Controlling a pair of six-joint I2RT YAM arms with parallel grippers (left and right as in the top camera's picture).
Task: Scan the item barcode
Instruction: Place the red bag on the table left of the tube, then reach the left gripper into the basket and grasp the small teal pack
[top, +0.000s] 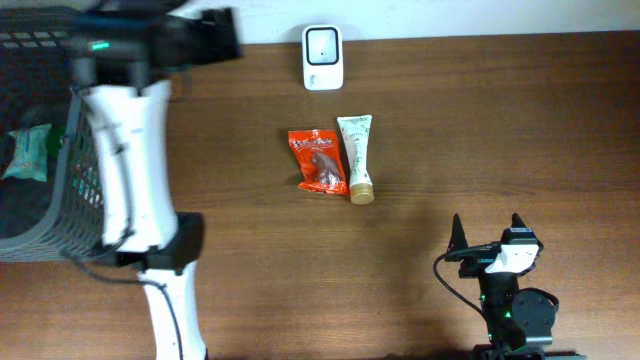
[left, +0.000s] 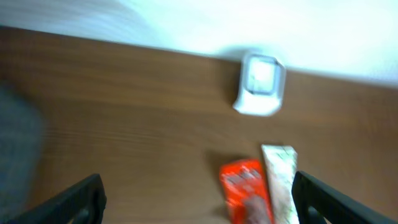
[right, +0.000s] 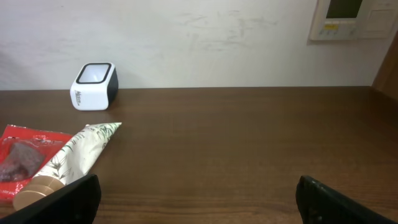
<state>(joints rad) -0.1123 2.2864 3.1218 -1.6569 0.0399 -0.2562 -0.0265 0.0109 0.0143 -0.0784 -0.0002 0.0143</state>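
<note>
The left gripper will swing over the basket and come down onto the green packet's lower edge (top: 25, 177), because that edge is below the gripper, to its left in the overhead view.
A white barcode scanner (top: 322, 57) (left: 260, 84) (right: 94, 86) stands at the table's far edge. In front of it lie a red snack packet (top: 318, 160) (left: 245, 190) (right: 25, 158) and, right beside it, a cream tube with a gold cap (top: 356, 155) (left: 280, 180) (right: 81, 152). My left gripper (top: 205, 40) (left: 199, 199) is raised at the far left beside the basket, blurred, its jaws wide open and empty. My right gripper (top: 487, 232) (right: 199, 199) rests open near the front right, well apart from the items.
A dark mesh basket (top: 60, 220) sits at the left edge with a green packet (top: 28, 150) inside. The left arm's white link (top: 125, 160) slants along the basket's right side. A wall panel (right: 348, 18) hangs behind the table.
</note>
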